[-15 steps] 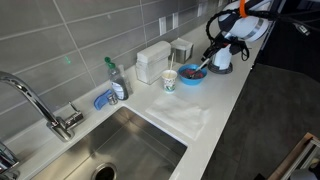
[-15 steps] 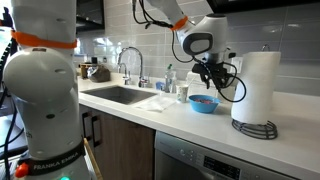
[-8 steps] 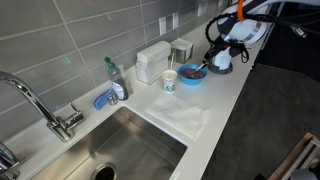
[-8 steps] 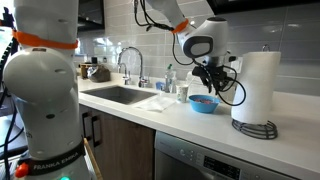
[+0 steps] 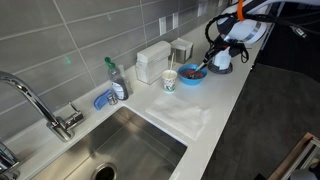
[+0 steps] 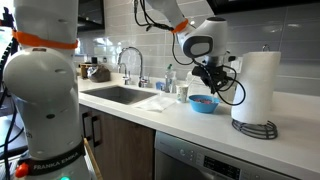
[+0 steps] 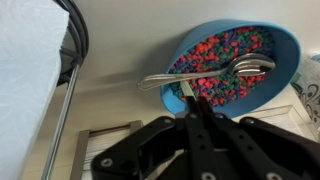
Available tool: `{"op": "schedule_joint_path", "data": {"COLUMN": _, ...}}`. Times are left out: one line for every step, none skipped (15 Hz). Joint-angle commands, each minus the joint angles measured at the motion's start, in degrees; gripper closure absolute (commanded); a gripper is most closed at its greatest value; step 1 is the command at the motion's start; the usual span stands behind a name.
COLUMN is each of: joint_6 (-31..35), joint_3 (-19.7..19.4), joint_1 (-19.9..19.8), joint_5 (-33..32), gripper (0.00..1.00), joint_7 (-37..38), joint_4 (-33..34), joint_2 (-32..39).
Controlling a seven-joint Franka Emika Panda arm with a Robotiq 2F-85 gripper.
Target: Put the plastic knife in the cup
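Observation:
The chopstick still reaches into the bowl. My gripper should first carry it up, then toward the sink and down to the cup's opening (image 5: 169, 73), and then let it go.
The blue bowl (image 7: 285, 45) holds colourful bits, and a metal spoon (image 7: 235, 68) lies across them. My gripper (image 7: 192, 98) reaches down over the bowl's near rim with its jaws shut. A thin pale stick, the chopstick (image 7: 183, 91), shows at the fingertips and runs into the bowl. In both exterior views the gripper (image 5: 210, 63) (image 6: 208, 88) hangs just over the bowl (image 5: 192, 74) (image 6: 203, 103). The small white cup (image 5: 169, 79) with a teal pattern stands upright beside the bowl, on the sink side.
A paper towel roll (image 6: 260, 85) on a wire holder stands close to the bowl. A white cloth (image 5: 185, 116) lies on the counter near the sink (image 5: 130, 145). A green-capped bottle (image 5: 113, 78) and a white box (image 5: 153, 60) stand by the wall.
The jaws have closed from partly open to shut over the bowl's rim. The arm and the other things have hardly moved.

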Motion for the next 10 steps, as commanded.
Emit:
{"op": "schedule_joint_path", "data": {"joint_6": -0.21, "joint_3": -0.19, "joint_1": 0.66, "joint_5": -2.43, "gripper": 0.99, "joint_7": 3.09, "joint_4": -1.30, "joint_2": -2.21}}
{"op": "schedule_joint_path", "data": {"joint_6": 0.02, "joint_3": 1.80, "joint_1": -1.12, "joint_5": -3.62, "gripper": 0.99, "joint_7": 4.49, "joint_4": -1.63, "joint_2": -2.97}}
{"op": "schedule_joint_path", "data": {"joint_6": 0.16, "joint_3": 1.98, "joint_1": -1.05, "joint_5": -4.37, "gripper": 0.99, "joint_7": 5.77, "joint_4": -2.01, "joint_2": -3.90}}
{"op": "schedule_joint_path", "data": {"joint_6": 0.44, "joint_3": 2.14, "joint_1": -0.97, "joint_5": -5.76, "gripper": 0.99, "joint_7": 7.64, "joint_4": -2.35, "joint_2": -4.80}}
{"op": "schedule_joint_path", "data": {"joint_6": 0.40, "joint_3": 2.16, "joint_1": -0.87, "joint_5": -7.60, "gripper": 0.99, "joint_7": 9.91, "joint_4": -2.63, "joint_2": -5.66}}
{"op": "schedule_joint_path", "data": {"joint_6": 0.35, "joint_3": 2.17, "joint_1": -0.77, "joint_5": -9.59, "gripper": 0.99, "joint_7": 12.38, "joint_4": -2.78, "joint_2": -6.45}}
{"op": "schedule_joint_path", "data": {"joint_6": 0.35, "joint_3": 2.16, "joint_1": -0.67, "joint_5": -11.64, "gripper": 0.99, "joint_7": 15.09, "joint_4": -2.90, "joint_2": -7.21}}
{"op": "schedule_joint_path", "data": {"joint_6": 0.07, "joint_3": 2.12, "joint_1": -0.60, "joint_5": -14.19, "gripper": 0.99, "joint_7": 18.55, "joint_4": -2.99, "joint_2": -7.98}}
{"op": "schedule_joint_path", "data": {"joint_6": 0.02, "joint_3": 2.14, "joint_1": -0.55, "joint_5": -16.27, "gripper": 0.99, "joint_7": 21.21, "joint_4": -3.02, "joint_2": -8.68}}
{"op": "schedule_joint_path", "data": {"joint_6": -0.88, "joint_3": 2.13, "joint_1": -0.54, "joint_5": -19.10, "gripper": 0.99, "joint_7": 24.88, "joint_4": -3.16, "joint_2": -9.57}}
